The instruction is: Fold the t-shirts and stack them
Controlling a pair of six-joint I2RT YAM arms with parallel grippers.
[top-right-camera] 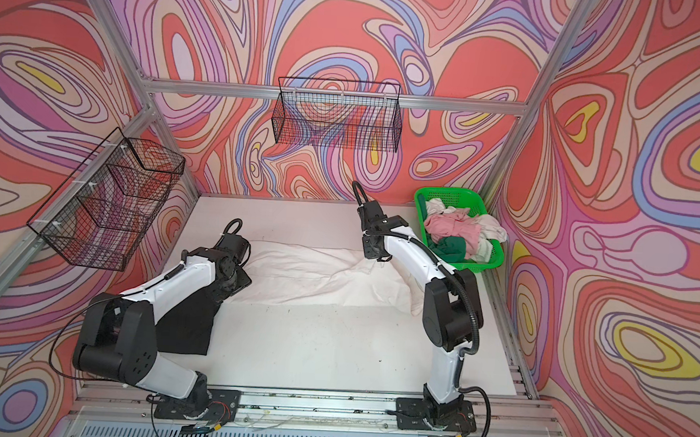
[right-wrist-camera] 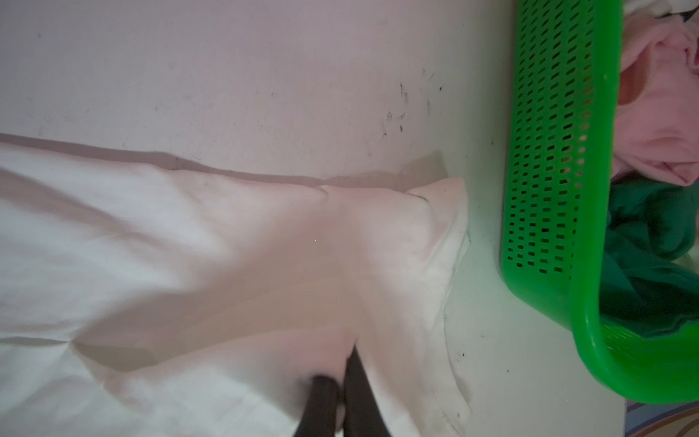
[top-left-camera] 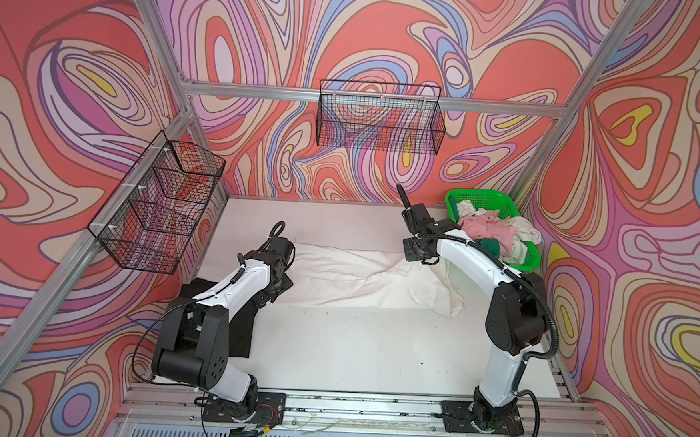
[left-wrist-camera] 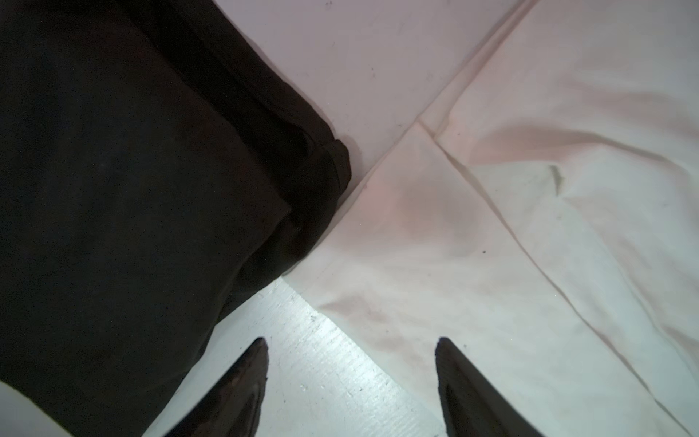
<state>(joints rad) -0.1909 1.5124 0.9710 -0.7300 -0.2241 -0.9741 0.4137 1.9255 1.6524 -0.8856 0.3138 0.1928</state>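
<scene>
My right gripper holds the still-raised fold, and the t-shirt's far strip (top-left-camera: 394, 262) (right-wrist-camera: 251, 309) lies below and farther from the basket. My right gripper needs to carry the fold that way next, down onto the strip, and let go.
A large off-white t-shirt (top-left-camera: 357, 278) (top-right-camera: 316, 271) lies spread across the middle of the table, rumpled at its right end. In the right wrist view my right gripper (right-wrist-camera: 340, 367) is shut on a raised fold of this off-white t-shirt (right-wrist-camera: 189, 246), close to the green basket. A black t-shirt (top-left-camera: 245, 329) (left-wrist-camera: 132, 189) lies flat at the left, partly under my left arm. My left gripper (left-wrist-camera: 351, 342) is open over bare table, between the black t-shirt and the corner of the off-white t-shirt (left-wrist-camera: 491, 227), with nothing between its fingers.
A bright green lattice basket (top-left-camera: 533, 260) (right-wrist-camera: 548, 151) at the back right holds pink (top-left-camera: 485, 232), dark green (top-left-camera: 490, 244) and white shirts in a heap. Black wire baskets hang on the back wall (top-left-camera: 381, 117) and the left wall (top-left-camera: 161, 212).
</scene>
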